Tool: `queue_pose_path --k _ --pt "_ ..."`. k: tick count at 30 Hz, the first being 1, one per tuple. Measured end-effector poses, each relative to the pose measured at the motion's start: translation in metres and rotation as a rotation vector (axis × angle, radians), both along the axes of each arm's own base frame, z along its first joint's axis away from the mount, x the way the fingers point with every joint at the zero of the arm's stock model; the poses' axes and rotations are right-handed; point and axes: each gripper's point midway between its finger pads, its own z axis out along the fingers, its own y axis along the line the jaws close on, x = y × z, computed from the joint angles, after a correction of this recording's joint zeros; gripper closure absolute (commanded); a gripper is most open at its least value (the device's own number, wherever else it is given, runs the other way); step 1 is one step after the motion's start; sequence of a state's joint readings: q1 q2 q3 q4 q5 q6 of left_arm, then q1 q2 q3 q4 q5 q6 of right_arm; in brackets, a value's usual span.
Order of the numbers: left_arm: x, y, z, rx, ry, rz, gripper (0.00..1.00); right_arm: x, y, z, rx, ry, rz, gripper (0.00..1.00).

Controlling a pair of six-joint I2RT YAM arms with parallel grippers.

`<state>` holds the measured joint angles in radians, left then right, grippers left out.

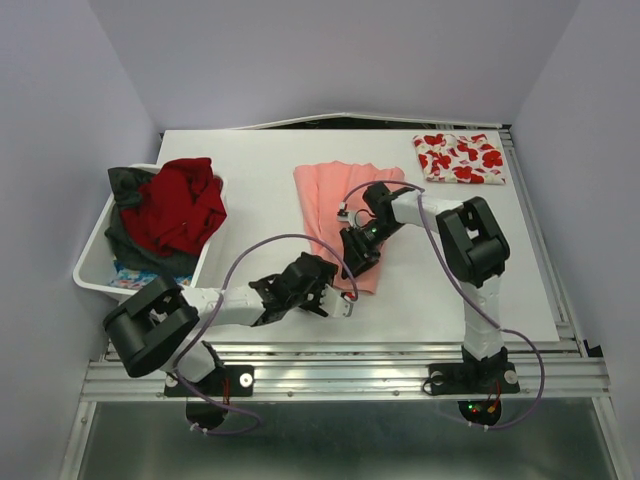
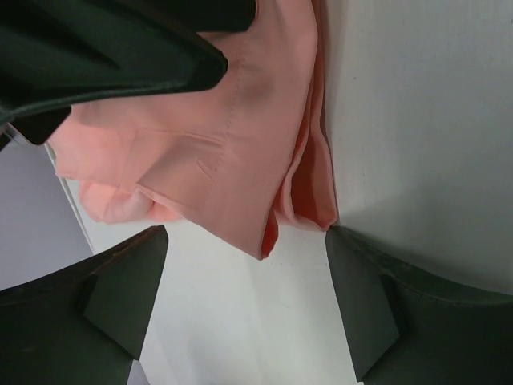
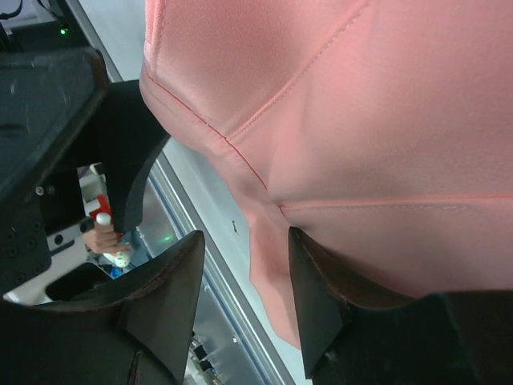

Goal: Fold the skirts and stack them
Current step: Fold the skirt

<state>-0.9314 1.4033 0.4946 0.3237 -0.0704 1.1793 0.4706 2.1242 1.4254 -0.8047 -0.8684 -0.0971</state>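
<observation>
The skirt's near corner needs my left gripper farther onto it. Next I need to move that gripper to the right in the top view, then close it.
The salmon-pink pleated skirt lies in the middle of the table, its narrow end pointing to the near edge. My right gripper is over its near end. In the right wrist view it is open, and the skirt drapes over one finger. My left gripper is at the skirt's near corner. It is open, and the skirt's corner lies just beyond its fingers, not between them. The white skirt with red flowers lies folded at the back right.
A white bin at the left holds a red garment and dark clothes. The table's near edge and metal rail run right behind both grippers. The other arm's dark link shows at the top of the left wrist view.
</observation>
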Motion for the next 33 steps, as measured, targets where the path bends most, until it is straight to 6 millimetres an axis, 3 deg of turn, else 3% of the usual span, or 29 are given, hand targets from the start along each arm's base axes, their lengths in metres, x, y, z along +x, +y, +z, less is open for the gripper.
queue_pose_path --k 3,9,12,17,23,24,25,27,28,33 --pt "0.002 -0.012 0.0 -0.01 -0.029 -0.03 0.08 0.0 0.001 -0.001 0.004 0.019 -0.005 0.48" --pt "0.019 -0.045 0.0 -0.048 -0.041 -0.037 0.2 -0.001 0.001 -0.001 0.015 0.063 -0.014 0.49" --pt "0.022 -0.051 -0.002 -0.061 -0.025 -0.025 0.29 -0.001 0.001 -0.002 0.015 0.07 -0.015 0.5" --pt "0.019 -0.051 -0.008 -0.07 0.006 -0.011 0.49 -0.001 0.001 -0.003 0.014 0.074 -0.015 0.54" --pt "0.009 -0.043 -0.014 -0.066 0.036 -0.015 0.55 -0.002 0.001 -0.004 0.011 0.081 -0.017 0.56" --pt "0.007 -0.042 -0.015 -0.065 0.04 -0.018 0.6 -0.002 0.001 -0.004 0.012 0.085 -0.017 0.56" --pt "0.004 -0.039 -0.014 -0.064 0.043 -0.022 0.75 -0.003 0.001 -0.004 0.014 0.091 -0.017 0.55" --pt "-0.001 -0.035 -0.018 -0.05 0.057 -0.028 0.87 -0.003 0.001 -0.003 0.014 0.099 -0.017 0.52" --pt "-0.002 -0.035 -0.019 -0.044 0.061 -0.031 1.0 -0.004 0.001 -0.003 0.012 0.101 -0.016 0.51" --pt "-0.006 -0.036 -0.019 -0.032 0.108 -0.032 1.0 0.005 0.002 0.005 -0.008 0.077 -0.014 0.45"
